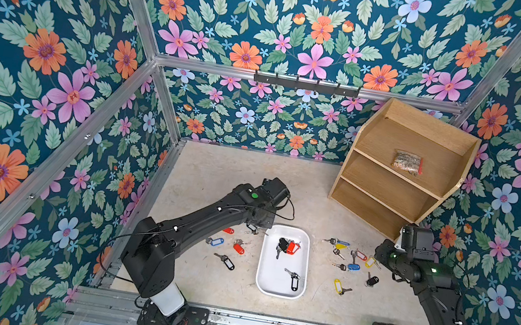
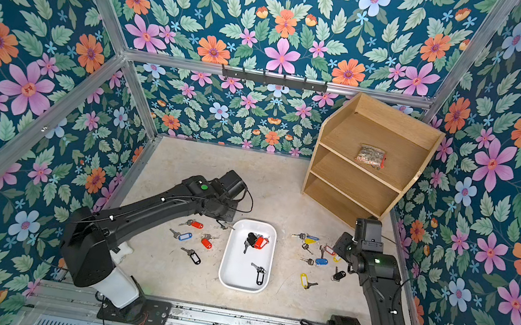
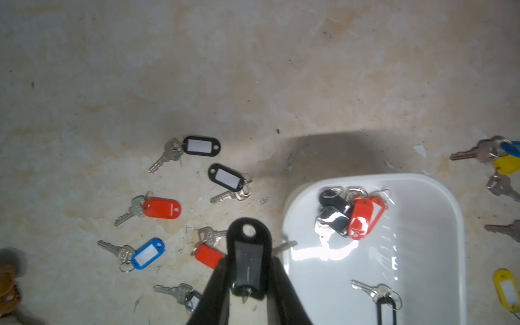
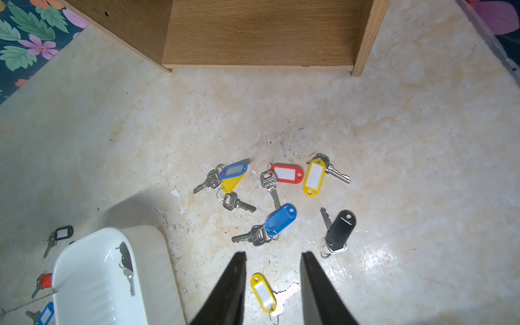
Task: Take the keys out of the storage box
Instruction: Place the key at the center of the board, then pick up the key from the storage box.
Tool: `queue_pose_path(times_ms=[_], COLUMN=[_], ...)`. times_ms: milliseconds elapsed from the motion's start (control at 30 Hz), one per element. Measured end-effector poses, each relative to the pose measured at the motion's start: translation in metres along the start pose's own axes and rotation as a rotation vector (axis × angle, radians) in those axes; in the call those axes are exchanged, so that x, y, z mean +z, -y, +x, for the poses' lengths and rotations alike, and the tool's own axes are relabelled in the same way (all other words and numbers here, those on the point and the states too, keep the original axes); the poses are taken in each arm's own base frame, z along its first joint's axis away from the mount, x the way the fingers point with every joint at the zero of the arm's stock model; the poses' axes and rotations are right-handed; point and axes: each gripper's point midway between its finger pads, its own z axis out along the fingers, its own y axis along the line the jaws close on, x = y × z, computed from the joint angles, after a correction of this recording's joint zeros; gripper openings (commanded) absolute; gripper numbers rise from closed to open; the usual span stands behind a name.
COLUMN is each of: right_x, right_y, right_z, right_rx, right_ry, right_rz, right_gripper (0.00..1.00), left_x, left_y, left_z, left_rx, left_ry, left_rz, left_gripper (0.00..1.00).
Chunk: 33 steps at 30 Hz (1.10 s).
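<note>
I should carry my left gripper away from the storage box next and down to the bare tabletop past the tip of the farthest black-tagged key, to release the tag there.
The storage box, a shallow white tray, lies mid-table. Inside it a red and black-tagged clump of keys rests at the far end, and one black-tagged key near the front. My left gripper is shut on a black key tag just off the storage box's left far corner, over the table. My right gripper is open above a yellow-tagged key lying on the table right of the storage box. In both top views the arms' wrists hide the fingers.
Several tagged keys lie left of the box, among them a blue one and a red one. Several more lie on its right. A wooden shelf unit with a clear bag stands at the back right.
</note>
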Motion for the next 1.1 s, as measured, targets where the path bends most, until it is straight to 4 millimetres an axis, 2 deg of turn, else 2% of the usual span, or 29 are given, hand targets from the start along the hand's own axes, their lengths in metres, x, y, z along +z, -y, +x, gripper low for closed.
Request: queue_pose_path(times_ms=[200, 367, 633, 733, 867, 900, 1000, 1100], right_x=[0.0, 0.0, 0.0, 0.0, 0.0, 0.0, 0.001, 0.002], right_y=[0.0, 0.0, -0.001, -0.002, -0.003, -0.003, -0.003, -0.004], right_z=[0.0, 0.0, 0.001, 0.001, 0.002, 0.002, 0.002, 0.003], right_rx=[-0.001, -0.004, -0.01, -0.012, -0.016, -0.016, -0.018, -0.019], right_ry=[-0.002, -0.001, -0.002, -0.002, -0.004, -0.004, -0.006, -0.011], right_rz=[0.001, 0.001, 0.001, -0.001, -0.003, -0.004, -0.003, -0.002], right_gripper=[0.37, 0.37, 0.37, 0.37, 0.39, 0.4, 0.42, 0.43], left_x=[0.021, 0.051, 0.096, 0.116, 0.135, 0.136, 0.135, 0.122], left_y=[-0.053, -0.102, -0.159, -0.176, -0.185, -0.185, -0.184, -0.18], left_z=[-0.008, -0.015, -0.027, -0.029, -0.022, -0.02, -0.018, -0.021], left_rx=[-0.056, -0.136, -0.259, -0.3, -0.332, -0.336, -0.343, -0.348], left_ry=[-0.032, -0.062, -0.107, -0.131, -0.172, -0.176, -0.169, -0.137], left_rz=[-0.069, -0.124, -0.166, -0.184, -0.172, -0.167, -0.15, -0.122], left_gripper=[0.17, 0.15, 0.17, 0.26, 0.57, 0.62, 0.7, 0.73])
